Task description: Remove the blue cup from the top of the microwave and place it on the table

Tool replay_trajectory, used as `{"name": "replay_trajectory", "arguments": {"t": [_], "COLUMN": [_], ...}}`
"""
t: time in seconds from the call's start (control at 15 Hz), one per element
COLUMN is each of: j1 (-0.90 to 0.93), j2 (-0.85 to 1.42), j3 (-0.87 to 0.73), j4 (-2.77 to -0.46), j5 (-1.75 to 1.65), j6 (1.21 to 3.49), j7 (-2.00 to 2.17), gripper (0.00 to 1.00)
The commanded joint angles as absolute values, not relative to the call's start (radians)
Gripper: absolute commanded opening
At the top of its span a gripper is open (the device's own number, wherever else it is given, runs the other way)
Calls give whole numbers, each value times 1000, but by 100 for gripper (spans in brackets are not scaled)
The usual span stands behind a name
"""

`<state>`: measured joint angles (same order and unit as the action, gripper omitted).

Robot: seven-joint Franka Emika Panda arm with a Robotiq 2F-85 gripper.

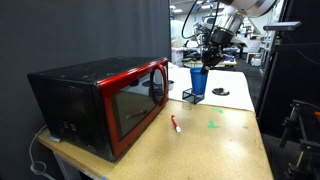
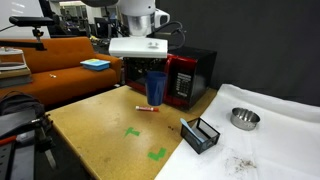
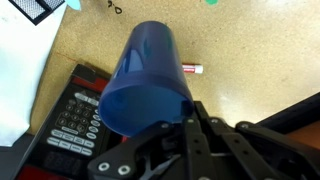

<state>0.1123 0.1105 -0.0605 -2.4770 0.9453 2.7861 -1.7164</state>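
Note:
Next, my gripper needs to lower away from the microwave [image 2: 186, 72] to release the cup, since the green mark nearest the wire basket lies below it, farther from the microwave.
The blue cup [image 1: 199, 80] [image 2: 155, 88] hangs upright in my gripper [image 1: 207, 60] [image 2: 150, 68], in the air beside the microwave [image 1: 100, 102] [image 2: 186, 72] and above the tan table [image 1: 215, 145] [image 2: 110, 125]. In the wrist view the cup [image 3: 148, 75] fills the middle, its rim pinched by my gripper [image 3: 185, 112]. The cup's base is above the tabletop, not touching it.
A red marker [image 1: 176, 124] [image 2: 146, 108] [image 3: 194, 69] lies on the table near the cup. A small black wire basket [image 1: 189, 95] [image 2: 201, 134] stands nearby. Green tape marks [image 2: 158, 154] are on the wood. A metal bowl [image 2: 244, 118] sits on the white surface.

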Motion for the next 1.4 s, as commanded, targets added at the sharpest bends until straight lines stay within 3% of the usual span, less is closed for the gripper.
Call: {"name": "replay_trajectory", "arguments": {"t": [0.0,0.8,1.33], "j1": [73,43,32], "j2": [216,277,392], "j3": [-41,-93,-144], "j4": [-2403,-2484,-2450], "j5": [1142,1690,1878], "j6": [2778,2848,2829], "j7": [-1908,-2465,-2641], "gripper": [1,1,1]}}
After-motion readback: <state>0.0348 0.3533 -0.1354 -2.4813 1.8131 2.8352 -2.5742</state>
